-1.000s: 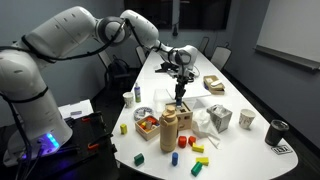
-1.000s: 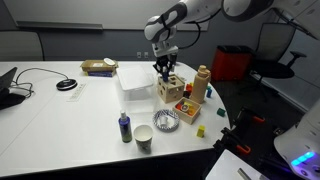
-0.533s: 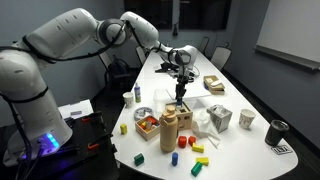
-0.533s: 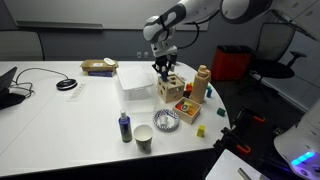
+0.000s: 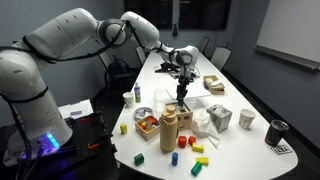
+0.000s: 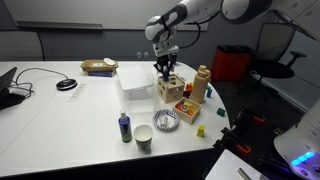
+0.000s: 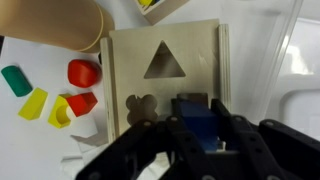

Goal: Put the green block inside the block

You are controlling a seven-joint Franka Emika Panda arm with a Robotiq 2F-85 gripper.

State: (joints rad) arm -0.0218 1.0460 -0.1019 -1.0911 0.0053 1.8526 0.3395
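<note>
The square cut-out (image 7: 193,98) beside the flower-shaped one lies below the dark blue block. Next, my gripper moves down to that opening and releases the block into it.
In the wrist view my gripper (image 7: 200,135) is shut on a dark blue block (image 7: 198,120) and holds it just over the top of the pale wooden box (image 7: 130,60), beside its flower-shaped cut-out; a triangular cut-out lies farther along the top. A green block (image 7: 15,80) lies on the table to the left of the box, apart from the gripper. In both exterior views the gripper (image 5: 181,98) (image 6: 164,70) hangs straight above the box (image 6: 169,91).
Red and yellow pieces (image 7: 70,100) lie by the green block. The tall rounded wooden bottle (image 5: 169,130) (image 6: 203,84) and a tray of coloured pieces (image 5: 148,124) stand close to the box. A clear plastic container (image 7: 295,90) is on its other side. Cups and a small bottle (image 6: 124,127) stand nearby.
</note>
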